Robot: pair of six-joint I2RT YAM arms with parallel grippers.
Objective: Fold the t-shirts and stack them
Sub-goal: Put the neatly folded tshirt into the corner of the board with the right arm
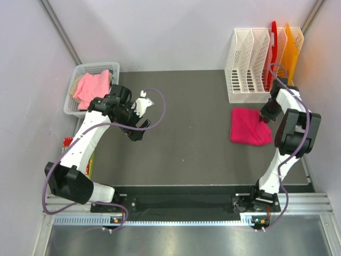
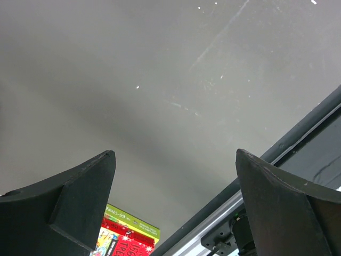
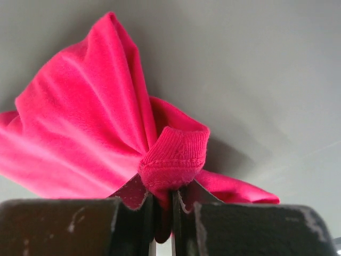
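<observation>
I need to pull with my right gripper to the right in the top view next, toward the side, and then let go there, because the clamped hem brings the magenta shirt along.
A bright magenta-pink t-shirt lies bunched in a rough square at the right of the dark table. My right gripper is at its far right corner, shut on a ribbed hem. In the right wrist view the hem bulges up between the closed jaws of that gripper, and the rest of the shirt drapes away to the left. A paler salmon-pink t-shirt sits crumpled in the white basket at the far left. My left gripper hovers open over the left of the table; its fingers hold nothing.
White file racks with red and orange folders stand at the back right, just behind the magenta shirt. Colourful books lie on the table, at its left edge. A metal rail runs along the near edge.
</observation>
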